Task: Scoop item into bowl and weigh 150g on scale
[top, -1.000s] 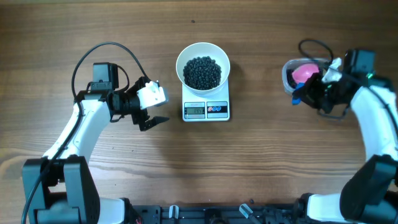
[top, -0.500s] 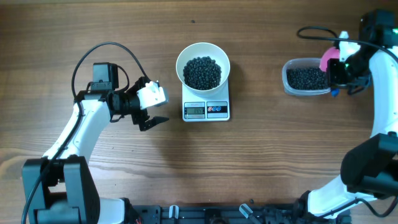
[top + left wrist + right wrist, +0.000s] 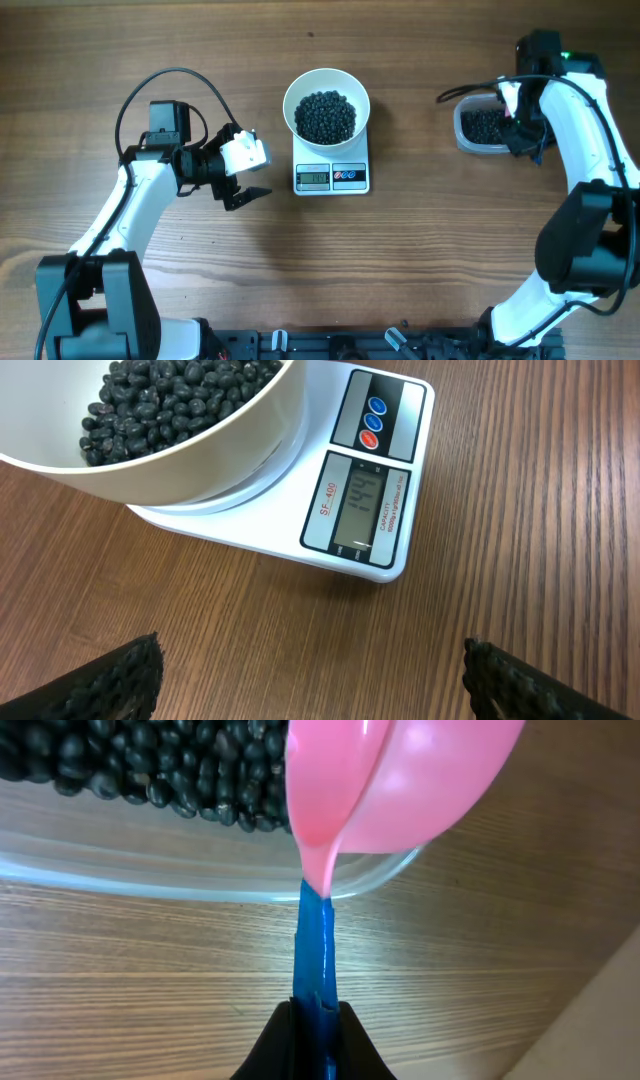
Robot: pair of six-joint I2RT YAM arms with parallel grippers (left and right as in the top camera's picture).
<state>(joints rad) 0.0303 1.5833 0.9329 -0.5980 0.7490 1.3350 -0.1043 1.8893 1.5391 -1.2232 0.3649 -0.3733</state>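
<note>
The scoop point(image 3: 400, 780) goes down with my right gripper next, to the left in the overhead view toward the tub's beans below, and rests there for release.
The white bowl point(image 3: 326, 88) stands on the scale point(image 3: 332, 176) with a heap of the black item point(image 3: 325, 117) inside. In the left wrist view the bowl point(image 3: 180, 455) and the scale point(image 3: 360, 510) with its lit display fill the top. My left gripper point(image 3: 252, 172) hovers left of the scale, open and with nothing in it point(image 3: 315, 680). My right gripper point(image 3: 315, 1040) is shut on the blue handle point(image 3: 314, 945) of a pink scoop point(image 3: 400, 780). The scoop hangs over the near rim of the clear tub point(image 3: 150, 880) of beans point(image 3: 150, 765).
The clear tub point(image 3: 478, 128) sits at the right of the table, with my right arm point(image 3: 560, 120) arching over its right end. A black cable point(image 3: 465, 92) loops by the tub. Bare wood lies between scale and tub.
My right arm has swung with the scoop from the tub's left side out to the right, and now stands over the tub's right end. The left arm, bowl and scale have not moved.
</note>
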